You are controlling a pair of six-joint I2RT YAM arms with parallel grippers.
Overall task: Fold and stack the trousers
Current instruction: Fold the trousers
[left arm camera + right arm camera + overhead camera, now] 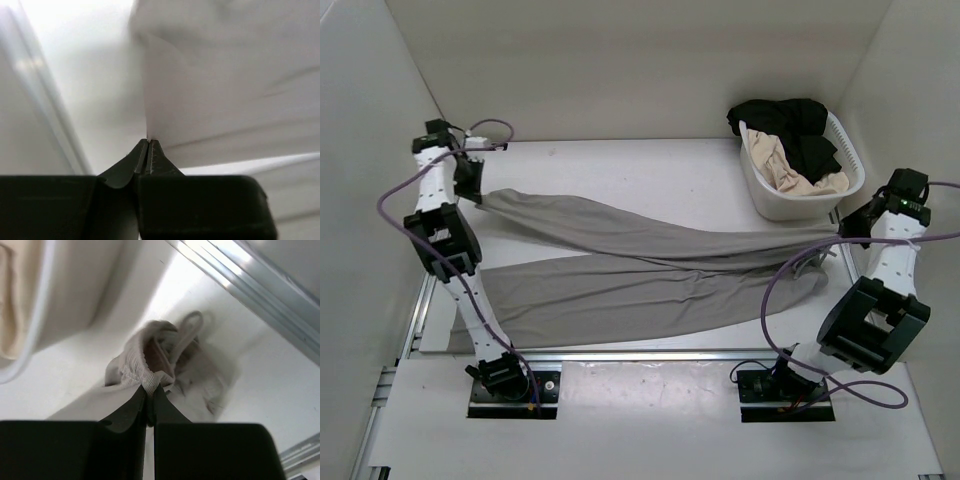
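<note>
I will next move my right gripper back and down and let go of the trousers' waistband over the nearer leg's waist end (204,387), because that end is below and back from the gripper.
The grey trousers (640,270) lie spread across the table, waist at the right and both legs running left. My left gripper (472,190) is at the far left, at the end of the farther leg. In the left wrist view its jaws (148,142) are shut, with the edge of the pale fabric (225,90) pinched at their tips. My right gripper (842,232) is at the waist end beside the basket. In the right wrist view it (150,386) is shut on the ribbed, gathered waistband (135,367), with the drawstring loop (187,327) just beyond.
A white laundry basket (775,200) stands at the back right holding a black garment (790,125) and a beige garment (785,165). White walls close in on the left, back and right. An aluminium rail (650,353) runs along the near table edge.
</note>
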